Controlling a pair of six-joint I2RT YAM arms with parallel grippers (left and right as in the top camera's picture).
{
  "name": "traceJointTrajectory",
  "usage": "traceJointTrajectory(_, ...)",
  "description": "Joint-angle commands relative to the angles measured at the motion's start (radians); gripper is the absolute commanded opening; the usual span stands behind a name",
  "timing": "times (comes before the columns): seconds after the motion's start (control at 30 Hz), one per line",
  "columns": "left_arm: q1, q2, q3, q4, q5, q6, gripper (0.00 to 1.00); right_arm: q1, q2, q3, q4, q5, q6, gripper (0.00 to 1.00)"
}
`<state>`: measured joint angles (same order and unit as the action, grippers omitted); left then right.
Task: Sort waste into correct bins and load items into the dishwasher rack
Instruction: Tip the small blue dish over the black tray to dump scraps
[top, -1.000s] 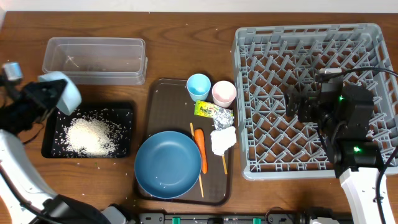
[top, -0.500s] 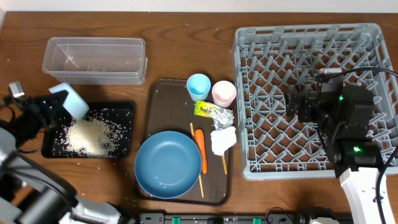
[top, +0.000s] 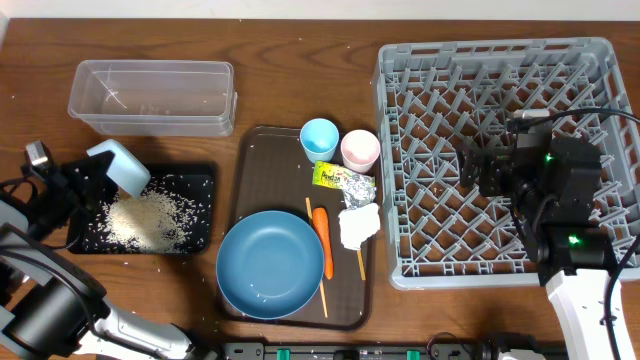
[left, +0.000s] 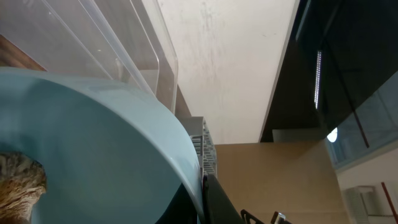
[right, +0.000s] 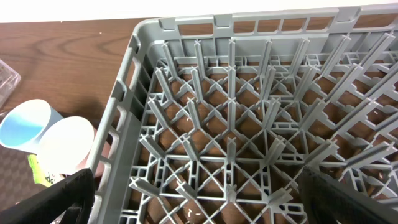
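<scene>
The left gripper should tip the bowl over the black tray (top: 198, 236) before lowering it beside the dark-blue plate, because the brown lump is still in the bowl.
My left gripper (top: 88, 180) is shut on the rim of the small light-blue bowl (top: 120, 166) and holds it tilted over the black tray (top: 198, 236), which holds a pile of white rice (top: 140, 218). In the left wrist view the bowl (left: 106, 155) fills the lower left of the frame, a brown food lump (left: 18, 183) sits inside it, and my finger (left: 214, 202) pinches its edge. My right gripper (top: 478, 170) hangs open and empty over the grey dishwasher rack (top: 500, 70); its fingers (right: 205, 199) spread wide over the rack's pegs (right: 230, 149).
The clear tub (top: 150, 95) stands behind the black tray. The brown serving tray (top: 262, 160) holds the dark-blue plate (top: 270, 265), light-blue cup (top: 320, 138), pink cup (top: 360, 150), foil wrapper (top: 343, 178), napkin (top: 358, 225), carrot (top: 322, 240) and chopsticks (top: 323, 290).
My left gripper has carried the bowl to the right and a little toward the front, further over the black tray. The right arm has not moved.
</scene>
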<state>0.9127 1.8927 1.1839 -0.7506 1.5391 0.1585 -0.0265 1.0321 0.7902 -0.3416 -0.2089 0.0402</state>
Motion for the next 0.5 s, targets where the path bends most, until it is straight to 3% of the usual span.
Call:
traceJointTrajectory(0.0,0.005,-0.004,-0.003,0.01,0.032,0.029,0.06,0.007,0.002,0.019,0.002,0.003,-0.012,0.99)
traceJointTrajectory(0.17,0.007,-0.003,-0.003,0.111,0.031,-0.003,0.07,0.007,0.002,0.019,0.002,0.003,-0.012,0.99)
traceJointTrajectory(0.27,0.007,-0.003,-0.003,0.159,-0.001,-0.094,0.06,0.007,0.002,0.019,0.002,0.003,-0.012,0.99)
traceJointTrajectory(0.4,0.007,-0.003,-0.003,0.189,-0.183,-0.261,0.06,0.007,0.002,0.019,0.001,0.003,-0.012,0.99)
traceJointTrajectory(0.47,0.007,-0.004,-0.003,0.189,-0.182,-0.296,0.06,0.007,0.002,0.019,0.001,0.003,-0.012,0.99)
